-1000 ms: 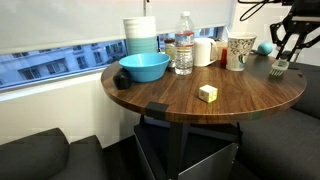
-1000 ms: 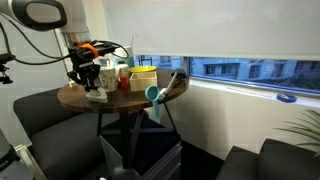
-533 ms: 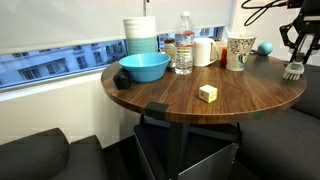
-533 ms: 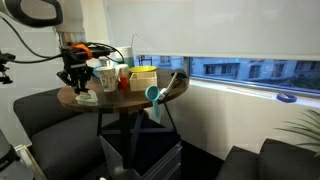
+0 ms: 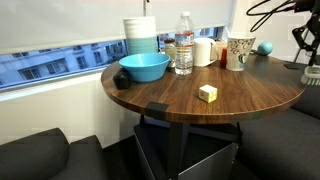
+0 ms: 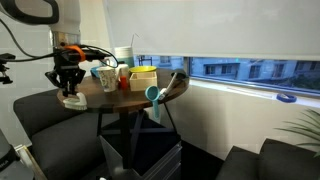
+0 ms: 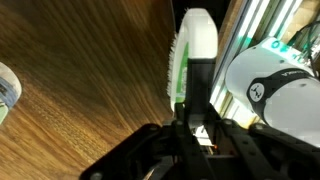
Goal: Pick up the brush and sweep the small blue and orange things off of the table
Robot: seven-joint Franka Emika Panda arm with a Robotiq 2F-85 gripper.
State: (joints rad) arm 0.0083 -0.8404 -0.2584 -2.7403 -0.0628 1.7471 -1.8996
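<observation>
The brush hangs past the edge of the table, so it goes in toward the yellow block next. My gripper then lets go of it over the bare wood before the cup.
The brush (image 7: 197,40) has a whitish body, pale bristles and a dark handle. My gripper (image 7: 197,115) is shut on that handle. In both exterior views the gripper (image 5: 310,58) (image 6: 68,84) hangs at the rim of the round brown table (image 5: 230,100) (image 6: 125,97). The brush (image 5: 312,74) (image 6: 72,100) points down, just past the edge. In the wrist view its bristles (image 7: 177,65) face the wood (image 7: 80,90). A small blue ball (image 5: 265,47) lies beside a paper cup (image 5: 240,50). I make out an orange strap on the robot's wrist.
On the table stand a blue bowl (image 5: 145,67), a water bottle (image 5: 184,45), a stack of dishes (image 5: 140,35), a white mug (image 5: 203,50) and a pale yellow block (image 5: 207,93). Dark seats (image 5: 40,155) surround the table. A white rounded body (image 7: 275,95) lies beside the brush.
The gripper carried the brush outward across the table's edge, from over the wood to just beyond the rim. It stayed shut on the handle.
</observation>
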